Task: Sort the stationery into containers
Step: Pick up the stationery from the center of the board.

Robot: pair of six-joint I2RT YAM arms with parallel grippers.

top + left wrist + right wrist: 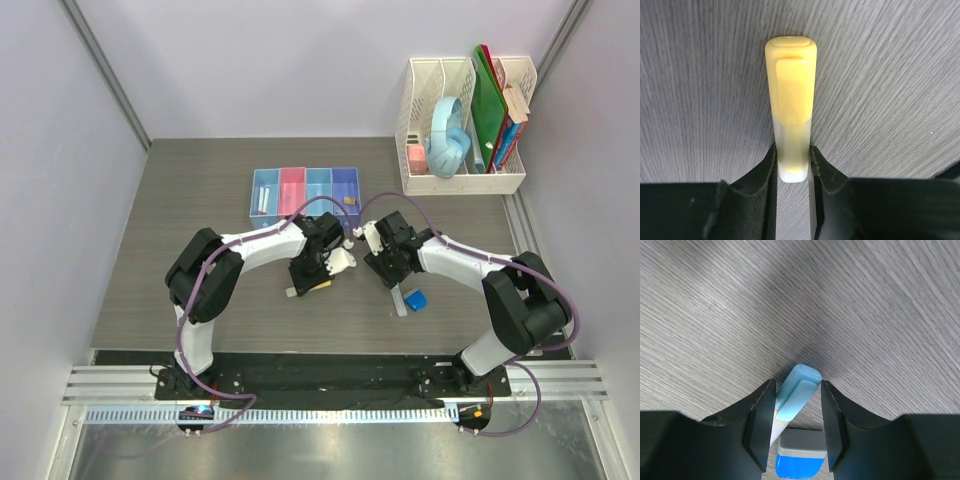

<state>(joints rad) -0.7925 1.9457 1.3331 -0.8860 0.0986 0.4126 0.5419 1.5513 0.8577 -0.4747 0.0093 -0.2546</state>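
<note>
The pink bin (291,188) is still empty and lies outward. Next, my left gripper needs to raise the yellow marker, carry it outward over the bin, lower it and release it.
My left gripper (312,278) (792,150) is shut on the clear end of the yellow marker (790,85), which points away from it just over the grey table; the marker also shows in the top view (314,287). My right gripper (393,272) (798,385) is open, its jaws on either side of the pale blue stick (799,392) that lies on the table (400,300). The blue and grey eraser block (800,460) (415,299) lies right beside the stick. The row of four bins (305,191) stands beyond both grippers, with two thin white pens (263,198) in the left bin and a small block (349,200) in the right one.
A tall white mesh file rack (420,180) stands at the back right, holding blue headphones (447,138), green folders (488,105) and books. The two arms' wrists are close together at mid-table. A metal rail (320,385) runs along the near edge.
</note>
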